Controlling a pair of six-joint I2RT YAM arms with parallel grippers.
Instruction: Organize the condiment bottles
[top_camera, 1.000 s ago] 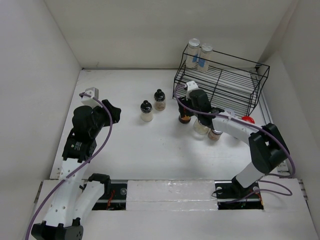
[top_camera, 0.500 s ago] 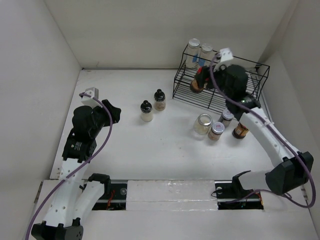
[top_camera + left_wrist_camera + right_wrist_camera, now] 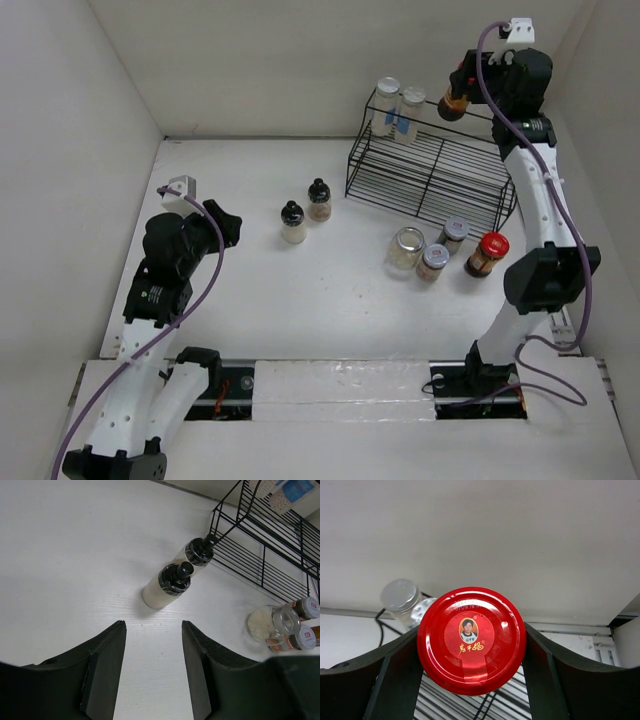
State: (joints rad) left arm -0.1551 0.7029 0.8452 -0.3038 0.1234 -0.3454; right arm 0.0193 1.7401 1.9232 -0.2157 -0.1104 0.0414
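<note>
The right gripper will next carry the amber bottle with the red cap down onto the rack's top shelf, where it is free beside the silver-lidded bottles.
My right gripper (image 3: 462, 92) is shut on a red-capped amber bottle (image 3: 455, 102) and holds it high above the back of the black wire rack (image 3: 440, 172). In the right wrist view its red cap (image 3: 471, 640) sits between my fingers (image 3: 395, 680). Two silver-lidded blue-labelled bottles (image 3: 386, 106) (image 3: 410, 110) stand on the rack's top shelf at the left. A second red-capped amber bottle (image 3: 486, 254), a clear jar (image 3: 405, 248) and two small silver-lidded jars (image 3: 433, 262) (image 3: 455, 233) stand in front of the rack. Two black-capped pale bottles (image 3: 292, 223) (image 3: 319, 200) stand mid-table. My left gripper (image 3: 225, 225) is open and empty, left of them.
White walls close in the table at the back and both sides. The rack's lower shelf (image 3: 420, 185) holds nothing. In the left wrist view the black-capped bottles (image 3: 170, 582) lie ahead of my open fingers (image 3: 107, 665), with the rack (image 3: 270, 545) beyond.
My right gripper has lifted the red-capped amber bottle from the table in front of the rack, up and back to above the rack. The left arm has not moved.
</note>
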